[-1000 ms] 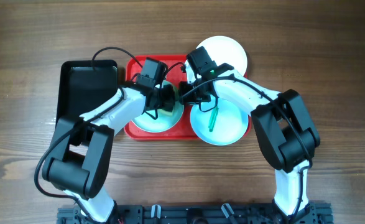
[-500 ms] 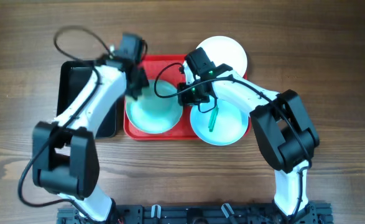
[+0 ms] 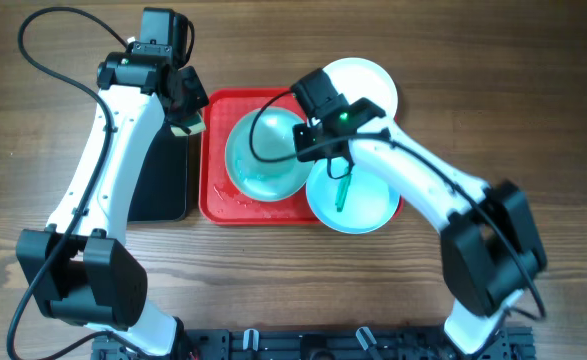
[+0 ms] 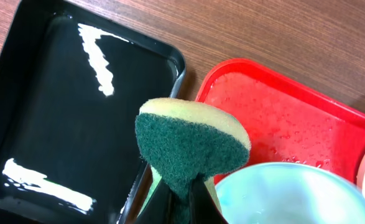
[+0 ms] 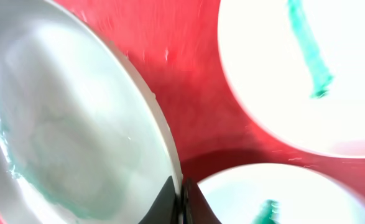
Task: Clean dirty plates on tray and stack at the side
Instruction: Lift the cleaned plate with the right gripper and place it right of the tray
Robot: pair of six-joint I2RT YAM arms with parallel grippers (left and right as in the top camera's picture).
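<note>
My right gripper lifts its plate across to the right in the overhead view next, lowers and releases it, since bare table lies there beside the tray [image 3: 470, 142].
The red tray [image 3: 213, 195] holds a pale mint plate [image 3: 265, 158] with faint green smears. My right gripper [image 3: 307, 137] is shut on that plate's right rim and holds it tilted; the pinched rim shows in the right wrist view [image 5: 181, 186]. A second mint plate [image 3: 358, 205] with a green streak lies at the tray's right end. A white plate [image 3: 368, 82] lies behind it. My left gripper [image 3: 184, 110] is shut on a green and yellow sponge [image 4: 191, 146] above the gap between the black tray and the red tray.
A black tray [image 3: 158, 185] lies left of the red tray, also seen in the left wrist view [image 4: 64, 124]. The red tray's floor [image 4: 281, 118] is wet with droplets. Bare wooden table [image 3: 533, 100] surrounds both trays.
My left arm has pulled the sponge off the mint plate and swung up and left to the black tray's edge. My right gripper has tipped up the mint plate and shifted it right.
</note>
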